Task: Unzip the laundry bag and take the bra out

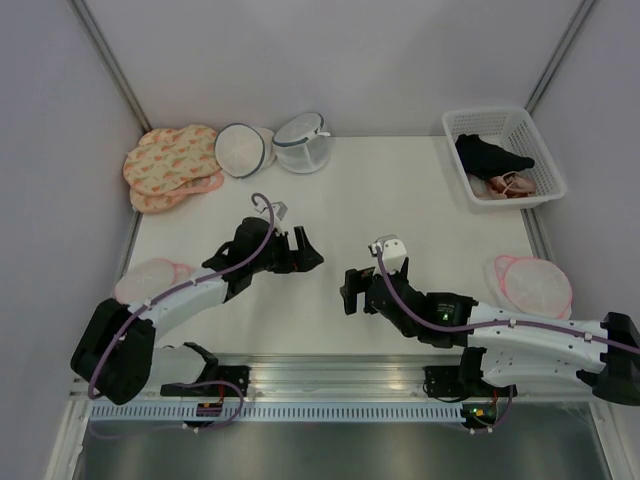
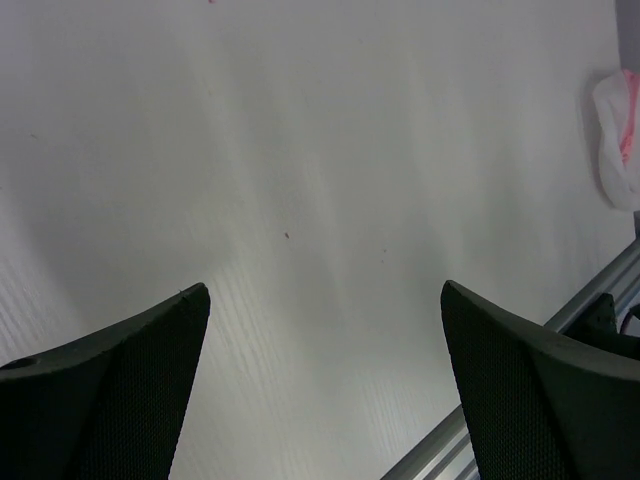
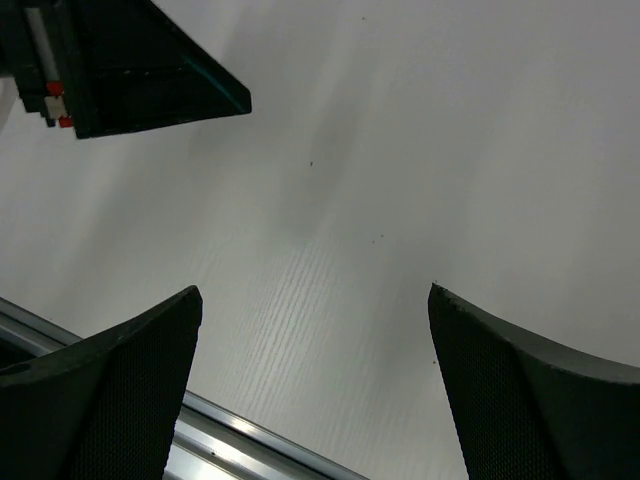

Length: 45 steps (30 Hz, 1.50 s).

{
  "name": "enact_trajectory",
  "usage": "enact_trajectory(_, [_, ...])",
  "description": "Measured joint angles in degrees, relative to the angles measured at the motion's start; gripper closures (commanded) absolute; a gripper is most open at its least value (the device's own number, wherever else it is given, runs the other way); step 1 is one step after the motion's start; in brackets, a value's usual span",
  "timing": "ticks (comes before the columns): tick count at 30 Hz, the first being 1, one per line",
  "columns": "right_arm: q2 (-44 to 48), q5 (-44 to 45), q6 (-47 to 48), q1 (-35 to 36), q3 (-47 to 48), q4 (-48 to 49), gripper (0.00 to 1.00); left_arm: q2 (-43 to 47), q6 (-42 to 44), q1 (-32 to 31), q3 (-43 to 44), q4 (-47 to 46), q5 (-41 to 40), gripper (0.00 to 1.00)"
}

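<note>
Next, my left gripper moves outward and down to the laundry bag (image 1: 302, 143) at the table's far edge, tilting toward the mesh side by the flatter bag.
The laundry bag (image 1: 302, 143), a small white mesh drum with a grey rim, stands upright at the table's far edge; nothing dark shows through it. A black soft garment that looks like the bra (image 1: 490, 156) lies in the white basket (image 1: 548, 165) at the far right. My left gripper (image 1: 308, 250) (image 2: 323, 290) hovers open over bare tabletop at mid-table, and the right gripper (image 1: 346, 290) (image 3: 314, 292) faces it, also open. Neither holds anything. Both are far from the bag and the basket.
A flatter white mesh bag with a dark rim (image 1: 243, 150) leans beside the laundry bag. An orange patterned cloth lies at the far left, and pink round mesh bags lie near left (image 1: 150, 280) and near right (image 1: 533, 285) (image 2: 615, 140). A pink-beige garment (image 1: 510, 186) shares the basket.
</note>
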<state>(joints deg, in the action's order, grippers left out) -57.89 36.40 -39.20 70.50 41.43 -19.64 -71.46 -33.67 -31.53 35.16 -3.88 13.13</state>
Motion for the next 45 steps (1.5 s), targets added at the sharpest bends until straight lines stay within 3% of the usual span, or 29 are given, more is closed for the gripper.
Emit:
enact_trajectory(6, [0.5, 0.3, 0.0, -1.3, 0.2, -0.1, 0.02, -19.3, -3.3, 5.5, 15.5, -1.2, 0.7, 0.00])
enact_trajectory(11, [7.4, -0.7, -0.3, -1.4, -2.7, 0.1, 0.02, -35.2, -13.5, 14.9, 30.1, -4.1, 0.2, 0.00])
enact_trajectory(17, [15.3, -2.1, -1.6, -1.4, -7.5, -0.8, 0.02, -46.8, -26.4, 18.1, 44.5, -4.6, -5.2, 0.00])
enact_trajectory(23, [17.1, -3.2, -1.8, -1.4, -9.3, -1.6, 0.02, -57.2, -37.6, 18.6, 54.0, -10.6, -5.6, 0.00])
enact_trajectory(29, [15.9, -4.1, -1.7, -1.4, -9.3, -2.2, 0.02, -64.7, -46.9, 18.6, 55.6, -20.7, -7.0, 0.00])
enact_trajectory(33, [15.5, -4.3, -1.7, -1.4, -9.3, -2.2, 0.02, -69.0, -50.4, 18.5, 56.3, -31.4, -6.9, 0.00])
enact_trajectory(36, [14.2, -4.4, -1.7, -1.4, -9.3, -2.1, 0.02, -72.1, -51.6, 18.4, 59.8, -33.6, -6.4, 0.04])
enact_trajectory(39, [12.7, -4.5, -1.6, -1.4, -9.3, -2.2, 0.02, -73.2, -51.8, 18.1, 62.4, -33.4, -6.4, 0.19])
enact_trajectory(40, [12.5, -4.6, -1.6, -1.4, -9.3, -2.3, 0.02, -73.3, -51.8, 18.1, 62.9, -33.0, -6.4, 0.35])
enact_trajectory(42, [12.3, -4.6, -1.6, -1.4, -9.3, -2.2, 0.02, -73.3, -52.0, 17.9, 63.4, -32.4, -6.4, 0.52])
enact_trajectory(43, [12.3, -4.5, -1.6, -1.4, -9.3, -2.2, 0.02, -73.3, -51.9, 17.9, 63.5, -32.3, -6.3, 0.69])
enact_trajectory(45, [12.3, -4.5, -1.6, -1.4, -9.3, -2.2, 0.02, -73.3, -51.9, 17.9, 63.5, -32.3, -5.5, 0.84])
